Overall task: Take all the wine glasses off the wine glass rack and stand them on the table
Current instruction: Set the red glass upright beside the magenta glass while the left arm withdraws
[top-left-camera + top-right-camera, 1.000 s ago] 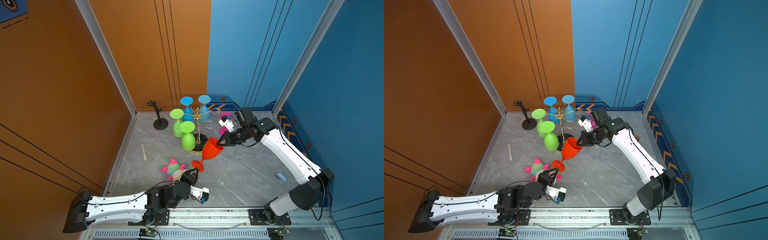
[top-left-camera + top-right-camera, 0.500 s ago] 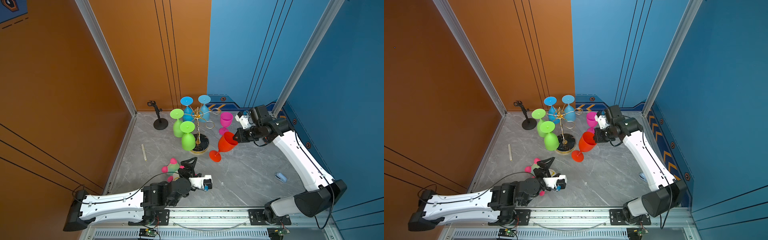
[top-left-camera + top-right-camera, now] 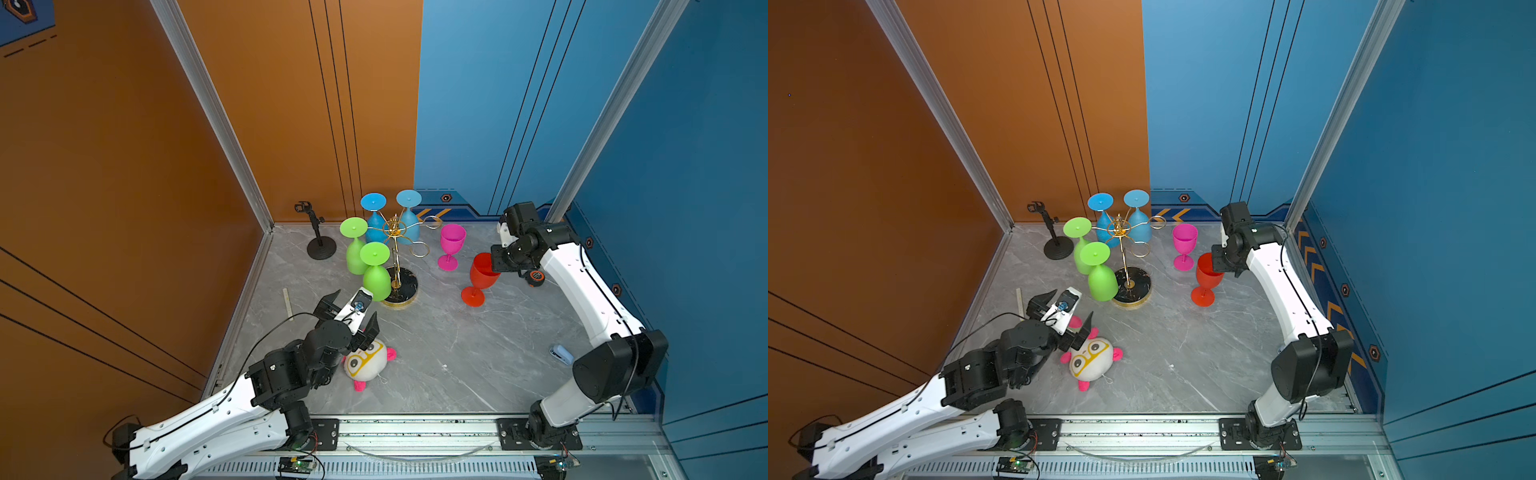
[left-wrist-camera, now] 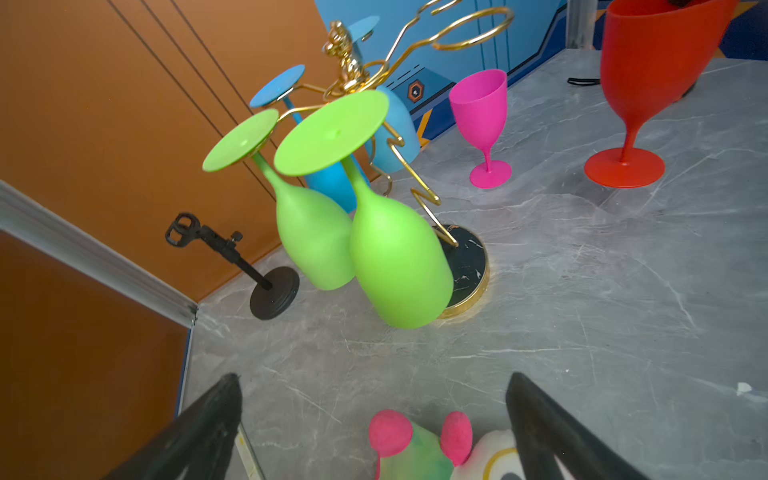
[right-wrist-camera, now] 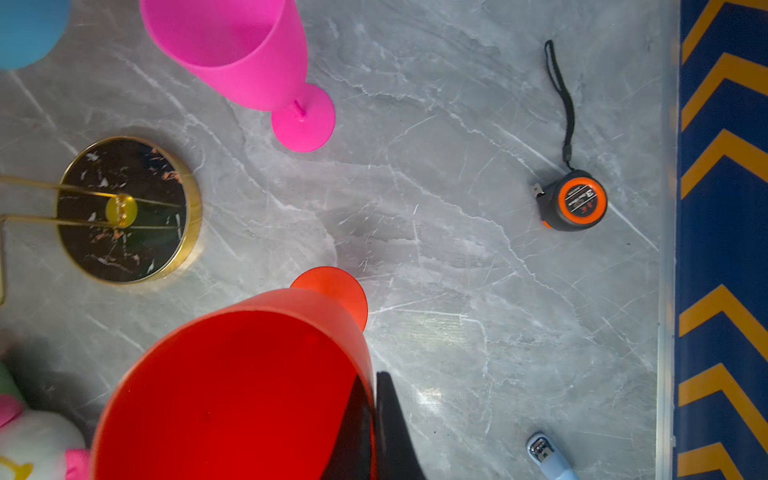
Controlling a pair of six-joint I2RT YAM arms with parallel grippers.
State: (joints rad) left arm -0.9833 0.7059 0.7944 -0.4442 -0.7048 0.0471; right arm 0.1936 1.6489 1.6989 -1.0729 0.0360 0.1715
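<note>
My right gripper holds the red glass by its rim. Next, it needs to carry the red glass outward, lower the glass's foot onto bare tabletop [image 3: 464, 262] [image 5: 388, 120] beside the pink glass and let go of the red glass's rim.
The wine glass rack [image 3: 394, 249] [image 3: 1121, 245] is a gold wire stand on a black marbled base [image 4: 467, 266] [image 5: 120, 208]. Two green glasses [image 3: 376, 280] [image 4: 395, 257] and two blue glasses [image 3: 376, 226] hang from it upside down. A red wine glass [image 3: 482, 272] [image 3: 1206, 274] [image 4: 648, 62] is held in the air off the rack to its right, slightly tilted, foot down above the table. My right gripper [image 3: 496, 266] [image 5: 371, 382] is shut on its rim [image 5: 232, 395]. My left gripper [image 3: 357, 303] [image 4: 374, 376] is open and empty, over a plush toy, near the front green glass.
A pink glass [image 3: 451, 245] [image 5: 232, 45] stands upright behind the red one. A white plush toy [image 3: 368, 363], a black clamp stand [image 3: 320, 245], a ruler [image 3: 286, 299], an orange tape measure [image 5: 575, 201] and a small light-blue object [image 3: 561, 355] lie around. Walls close three sides.
My right gripper carried the red glass to the right, away from the rack, and lowered it upright. My left gripper opened at the glass's foot and swung left toward the green glasses.
</note>
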